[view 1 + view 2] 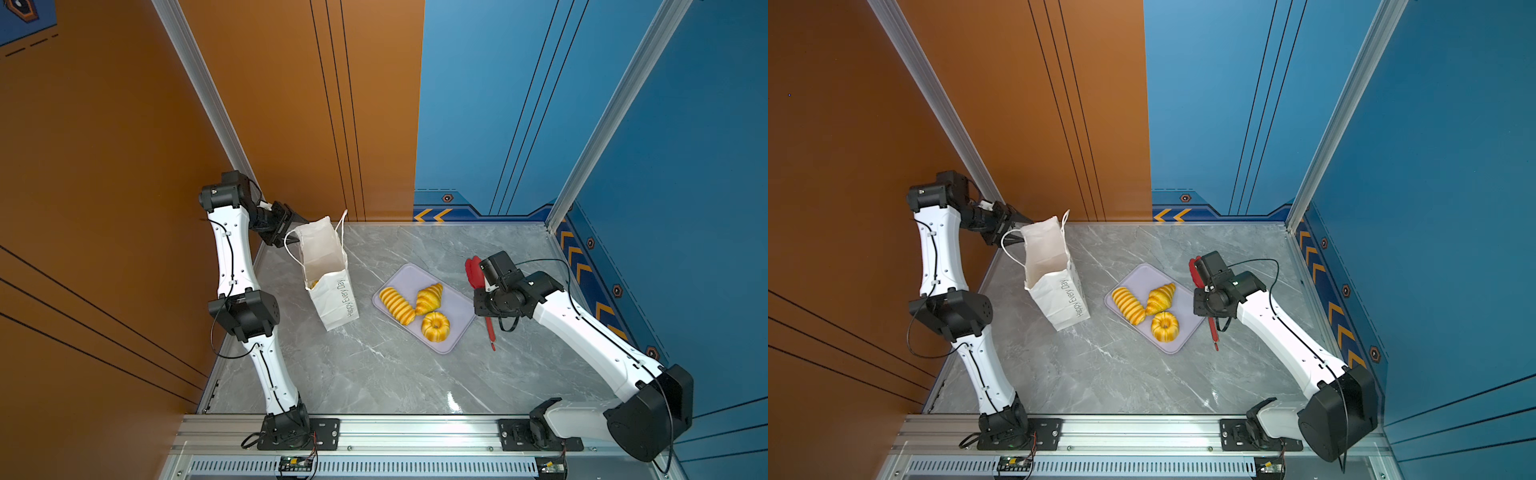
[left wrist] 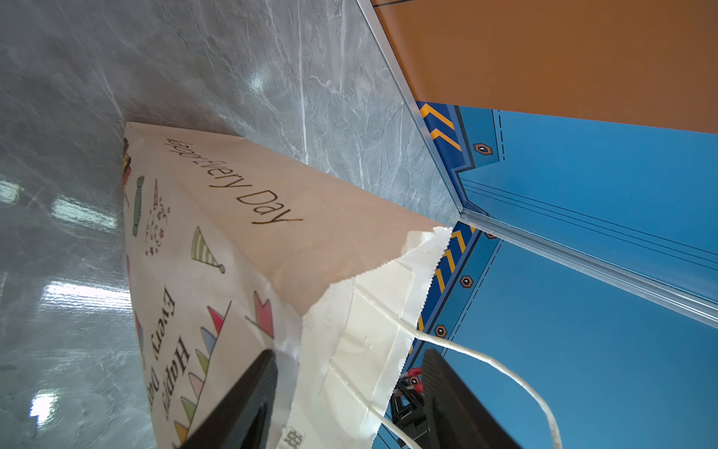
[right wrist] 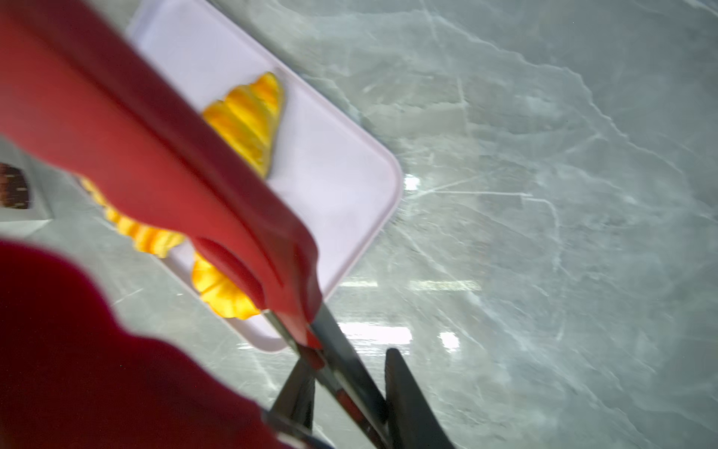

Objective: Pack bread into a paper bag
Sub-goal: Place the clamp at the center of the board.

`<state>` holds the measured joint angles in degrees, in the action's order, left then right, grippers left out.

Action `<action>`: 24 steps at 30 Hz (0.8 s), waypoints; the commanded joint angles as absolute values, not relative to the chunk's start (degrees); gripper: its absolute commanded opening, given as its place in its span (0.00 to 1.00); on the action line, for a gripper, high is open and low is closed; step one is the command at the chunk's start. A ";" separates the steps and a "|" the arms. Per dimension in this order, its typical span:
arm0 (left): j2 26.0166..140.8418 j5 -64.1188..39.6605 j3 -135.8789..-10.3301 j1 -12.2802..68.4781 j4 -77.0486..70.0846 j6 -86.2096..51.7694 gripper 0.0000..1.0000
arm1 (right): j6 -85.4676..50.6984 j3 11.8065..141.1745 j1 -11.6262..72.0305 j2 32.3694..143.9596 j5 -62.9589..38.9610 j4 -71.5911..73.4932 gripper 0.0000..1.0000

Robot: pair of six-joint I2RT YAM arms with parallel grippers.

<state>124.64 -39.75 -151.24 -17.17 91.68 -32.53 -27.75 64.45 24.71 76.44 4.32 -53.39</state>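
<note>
My right gripper lowers the empty red tongs onto the bare marble beside the tray next and releases them, since that clear spot lies farther outward and lower than the gripper.
The white paper bag stands upright and open at the table's back left, and a bit of yellow bread shows inside it. My left gripper is open and straddles the bag's far rim, one finger against the printed outside. A ridged loaf, a croissant and a fluted ring cake lie on the lilac tray. My right gripper is shut on red tongs, just right of the tray. Nothing sits between the tong heads.
The grey marble table is walled by an orange panel behind the bag and blue panels at the back and right. Aluminium posts stand at both back corners. A rail runs along the front edge.
</note>
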 commanded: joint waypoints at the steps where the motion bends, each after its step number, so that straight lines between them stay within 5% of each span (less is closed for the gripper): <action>1: 123.29 -41.14 -152.87 -16.83 101.54 -31.48 0.62 | -25.40 60.12 19.92 77.40 7.58 -54.15 0.00; 11: 125.44 -42.34 -155.01 -16.18 101.14 -31.54 0.62 | -21.52 73.35 8.88 97.30 0.42 -50.97 0.00; 24: 125.95 -42.89 -155.04 -16.61 100.91 -31.63 0.62 | -17.77 88.49 4.51 118.35 -0.27 -52.03 0.00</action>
<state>125.38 -41.65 -154.21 -16.43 91.68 -32.53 -19.97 87.20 5.61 117.03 -0.49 -51.46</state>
